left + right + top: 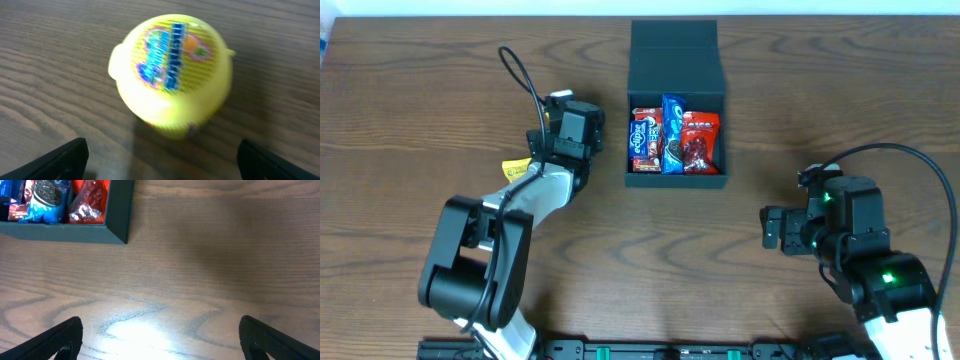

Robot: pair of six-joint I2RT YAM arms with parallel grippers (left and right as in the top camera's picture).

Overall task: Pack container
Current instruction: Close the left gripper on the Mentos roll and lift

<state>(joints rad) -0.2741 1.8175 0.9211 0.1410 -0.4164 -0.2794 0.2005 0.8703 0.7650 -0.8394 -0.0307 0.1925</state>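
The round yellow sweet tub lies below and slightly outward of the open left gripper, still beyond its fingers. The left gripper will next go down and reach outward around the sides of the tub.
The dark teal container (677, 178) stands at the table's back centre with its flap lid (675, 55) folded back. Inside lie a brown-red packet (645, 140), a blue packet (672, 147) and a red packet (700, 142). A round yellow sweet tub (172, 75) lies on the wood just ahead of my open left gripper (162, 155), blurred in the left wrist view. From overhead the yellow tub (516, 168) peeks out beside the left gripper (538, 145). My right gripper (772, 228) stands open over bare wood, right of the container's front corner (117, 225).
In the right wrist view only bare wood lies between the right gripper (161, 330) fingers, with the blue packet (47, 200) and red packet (90, 200) at top left. The left arm's black cable (525, 80) loops over the table behind it.
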